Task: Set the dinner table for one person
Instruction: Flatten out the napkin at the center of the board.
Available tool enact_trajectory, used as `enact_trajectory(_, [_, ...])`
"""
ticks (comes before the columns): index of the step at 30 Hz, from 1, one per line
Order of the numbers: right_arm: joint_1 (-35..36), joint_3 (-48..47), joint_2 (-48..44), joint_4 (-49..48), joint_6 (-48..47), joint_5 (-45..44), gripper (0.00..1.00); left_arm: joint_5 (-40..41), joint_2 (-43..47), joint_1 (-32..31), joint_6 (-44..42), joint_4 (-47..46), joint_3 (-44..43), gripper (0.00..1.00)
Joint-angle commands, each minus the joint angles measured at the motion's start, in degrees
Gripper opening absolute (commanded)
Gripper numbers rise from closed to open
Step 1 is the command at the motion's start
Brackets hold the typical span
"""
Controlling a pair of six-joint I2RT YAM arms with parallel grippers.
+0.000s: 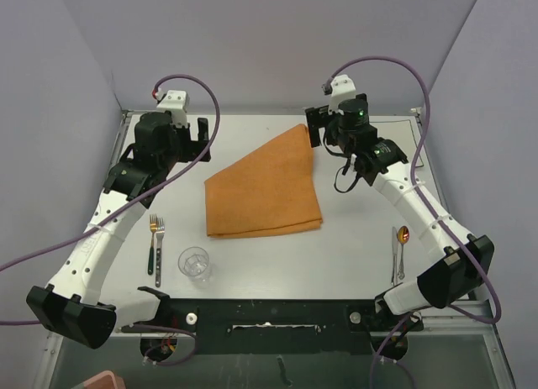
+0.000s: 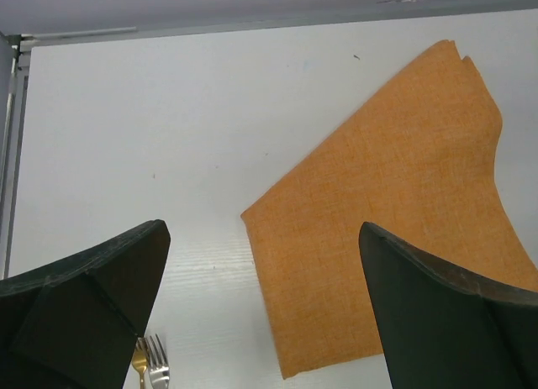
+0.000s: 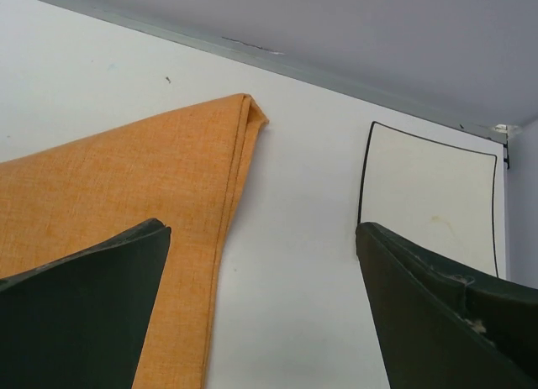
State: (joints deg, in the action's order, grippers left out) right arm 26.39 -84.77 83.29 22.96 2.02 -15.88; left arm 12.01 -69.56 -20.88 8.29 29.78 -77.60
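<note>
I will move my open left gripper back toward the base and down onto the mat's near corner by the glass (image 2: 290,365), because the mat is still folded.
The dinner table (image 1: 353,229) is a wide off-white top. A folded orange cloth mat (image 1: 265,187) lies at its middle, one corner pointing to the far right. My left gripper (image 1: 192,135) hovers above the far left of the table, open and empty; in its wrist view the mat (image 2: 395,212) lies under the gap between the fingers (image 2: 101,297). My right gripper (image 1: 324,128) hangs open and empty over the mat's far corner (image 3: 239,112). A square white plate (image 3: 429,196) with a thin black rim sits at the far right.
Two forks (image 1: 155,242), one gold and one silver, lie at the near left, with a clear glass (image 1: 194,263) just right of them. A knife (image 1: 393,256) and a spoon (image 1: 403,238) lie at the near right. A metal edge and grey walls bound the table.
</note>
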Motion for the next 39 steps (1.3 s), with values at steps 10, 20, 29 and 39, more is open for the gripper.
enact_trajectory(10, [-0.6, 4.8, -6.5, -1.6, 4.9, -6.6, 0.98, -9.2, -2.9, 1.5, 11.3, 8.5, 6.4, 0.98])
enact_trajectory(20, [-4.3, 2.7, -7.7, 1.9, 10.7, -2.7, 0.98, -21.1, -6.8, 8.3, 24.0, 3.2, 19.5, 0.88])
enact_trajectory(29, [-4.4, 3.0, -8.6, 3.2, 10.5, -2.9, 0.98, -27.5, -10.4, 8.5, 28.5, -5.1, 26.4, 0.86])
enact_trajectory(39, [-5.1, 3.8, -8.6, 3.9, 10.5, -3.6, 0.98, -27.0, -12.4, 8.4, 28.8, -7.9, 28.8, 0.85])
